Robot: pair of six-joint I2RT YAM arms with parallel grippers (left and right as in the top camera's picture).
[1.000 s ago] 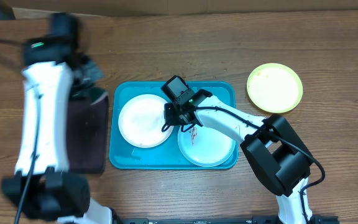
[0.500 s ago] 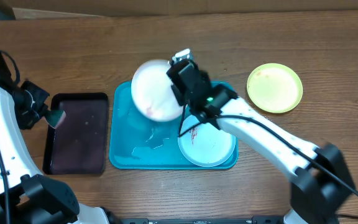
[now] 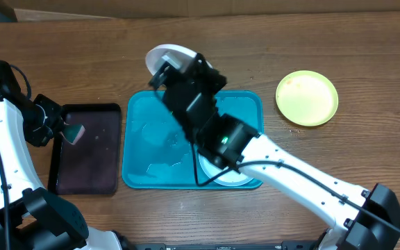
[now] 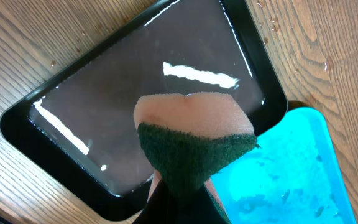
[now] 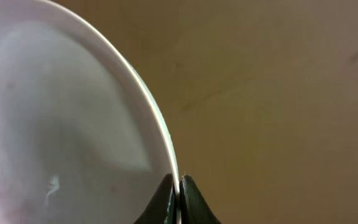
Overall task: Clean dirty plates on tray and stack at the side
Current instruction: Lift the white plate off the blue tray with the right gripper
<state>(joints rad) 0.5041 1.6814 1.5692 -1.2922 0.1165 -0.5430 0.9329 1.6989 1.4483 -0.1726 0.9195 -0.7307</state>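
The yellow-green plate (image 3: 307,98) lies below on the right in the overhead view, so my right gripper needs to swing there next and down to release the white plate's rim.
My right gripper (image 3: 176,71) is shut on the rim of the white plate (image 3: 164,57) and holds it tilted, high above the far edge of the turquoise tray (image 3: 144,142). In the right wrist view the plate (image 5: 61,124) fills the left side, with its rim pinched between my closed jaws (image 5: 178,185). A second plate (image 3: 208,172) lies at the tray's right end, mostly hidden under my right arm. The yellow-green plate (image 3: 307,98) lies on the table to the right. My left gripper (image 3: 62,129) is shut on a pink and green sponge (image 4: 194,143).
A black tray (image 3: 89,160) holding shiny liquid lies left of the turquoise tray. It also shows in the left wrist view (image 4: 135,81) under the sponge. Water drops lie on the turquoise tray's floor (image 4: 291,180). A cardboard edge runs along the table's back.
My right gripper lifted the white plate off the tray, up and toward the far edge. My left gripper moved with the sponge to the black tray's left part.
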